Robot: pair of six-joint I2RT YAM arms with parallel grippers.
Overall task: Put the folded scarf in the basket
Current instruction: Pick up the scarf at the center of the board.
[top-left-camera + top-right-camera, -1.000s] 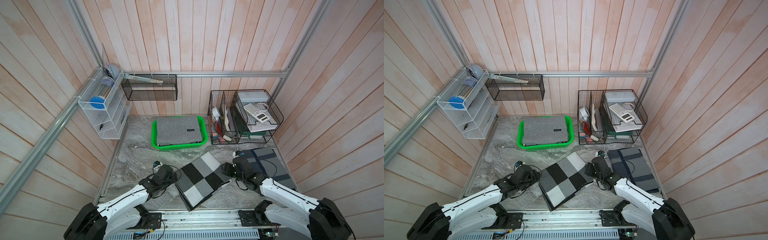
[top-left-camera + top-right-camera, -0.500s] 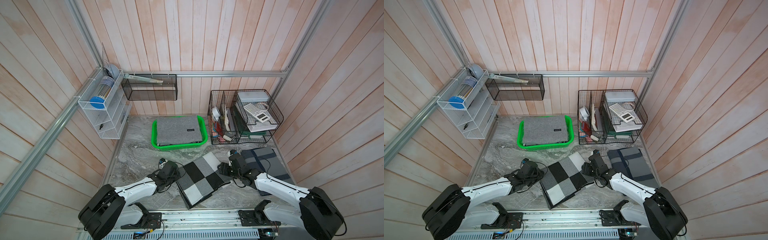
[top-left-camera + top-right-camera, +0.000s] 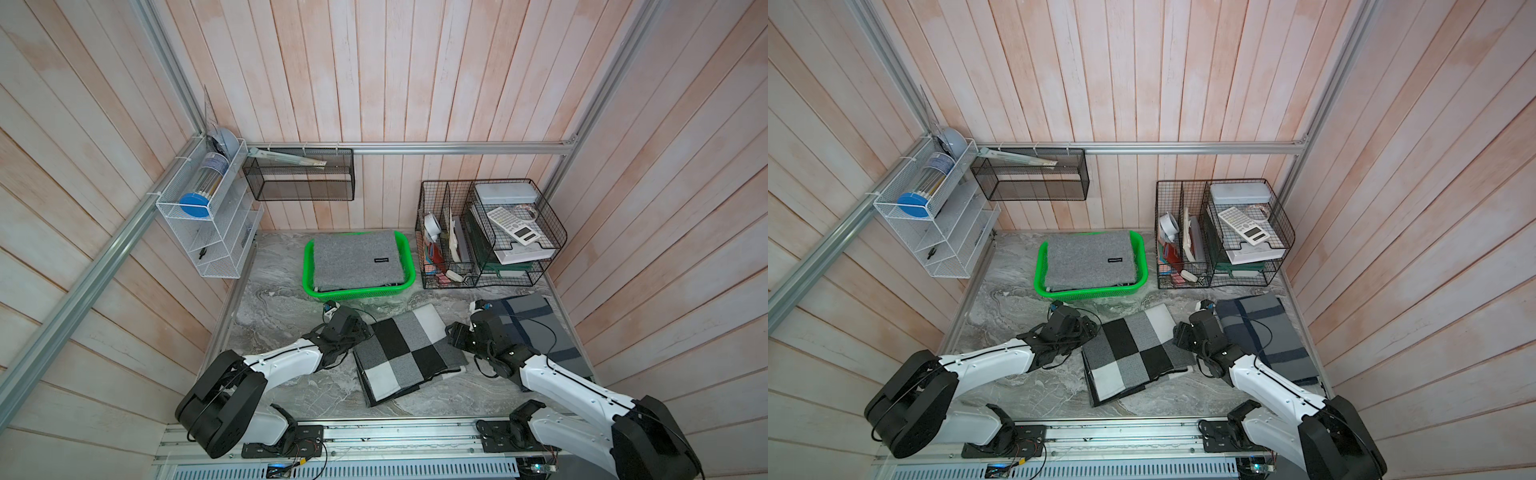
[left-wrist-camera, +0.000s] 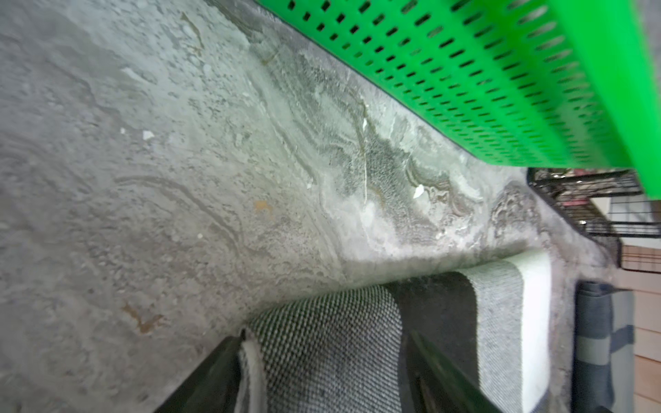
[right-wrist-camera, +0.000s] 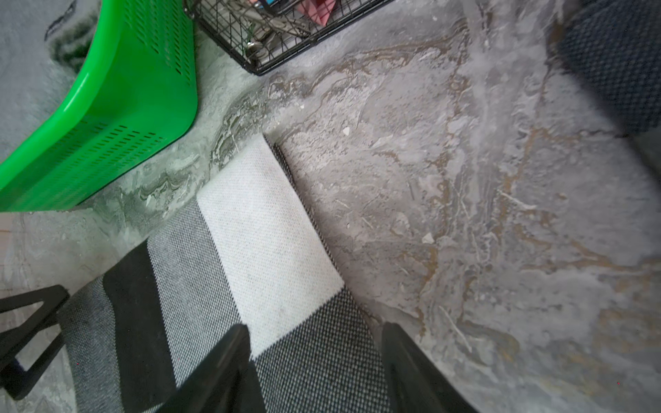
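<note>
The scarf's white edge [image 3: 437, 316] [image 5: 311, 237] is outward of my right gripper and below it, so my right gripper next needs to go outward and down to straddle that edge, across from my left gripper.
The folded scarf [image 3: 409, 353] [image 3: 1133, 353], checked black, grey and white, lies flat on the marble table in front of the basket. The bright green basket [image 3: 361, 293] [image 3: 1092, 293] holds a folded grey cloth [image 3: 357, 259]. My left gripper [image 3: 363, 332] [image 4: 322, 375] is open at the scarf's left edge, its fingers either side of the grey fold [image 4: 322, 339]. My right gripper [image 3: 451, 334] [image 5: 314, 357] is open at the scarf's right edge [image 5: 257, 232]. One finger is over the cloth and the other over bare marble.
A blue-grey plaid cloth [image 3: 536, 328] lies under my right arm. A black wire organizer [image 3: 486, 237] full of stationery stands right of the basket. A white wire rack [image 3: 208, 224] and a black mesh shelf [image 3: 299, 174] hang on the walls.
My left gripper has slid right, up to the scarf's left edge. My right gripper has stayed at the scarf's right edge. The scarf has turned a little clockwise.
</note>
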